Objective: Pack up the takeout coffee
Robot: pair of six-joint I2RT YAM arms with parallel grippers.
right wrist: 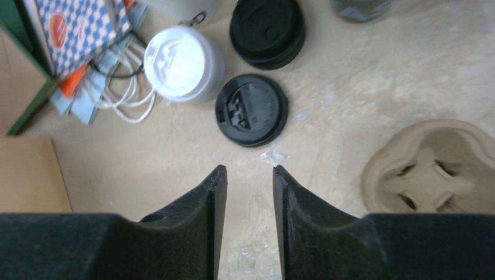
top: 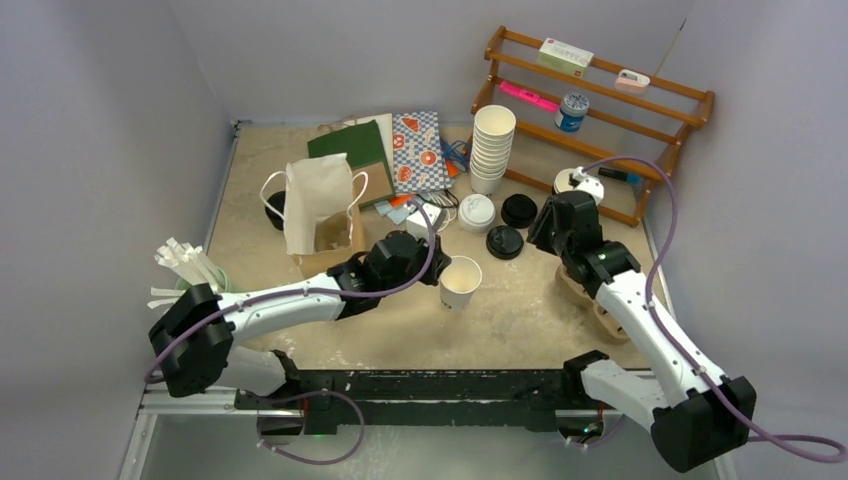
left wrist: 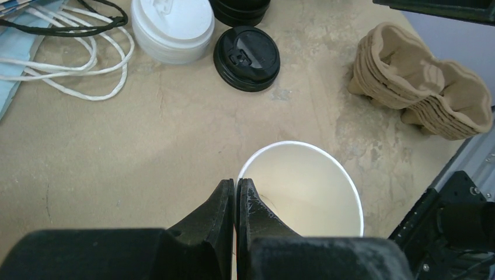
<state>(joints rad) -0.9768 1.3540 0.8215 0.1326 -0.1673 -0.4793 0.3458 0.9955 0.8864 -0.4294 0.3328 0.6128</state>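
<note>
Next, my left gripper eases the upright cup slightly down and opens its fingers to release the cup's rim, because the bare tabletop lies just below the cup.
A lidless white paper takeout cup (top: 460,282) (left wrist: 309,186) stands upright at the table's middle. My left gripper (top: 440,270) (left wrist: 235,183) is shut on its left rim, one finger inside the cup and one outside. A loose black lid (top: 504,242) (left wrist: 246,58) (right wrist: 251,109) lies flat just behind the cup. A stack of white lids (top: 476,212) (left wrist: 171,26) (right wrist: 178,61) and a stack of black lids (top: 518,210) (right wrist: 267,29) sit beyond it. My right gripper (top: 537,240) (right wrist: 249,170) hangs open above the bare table, just short of the loose black lid, holding nothing.
Stacked cardboard cup carriers (top: 592,300) (left wrist: 420,81) (right wrist: 432,169) lie at the right. An open brown paper bag (top: 328,250) with a cream tote (top: 315,200) stands at the left. A tall stack of white cups (top: 492,148) and a wooden rack (top: 600,100) are behind.
</note>
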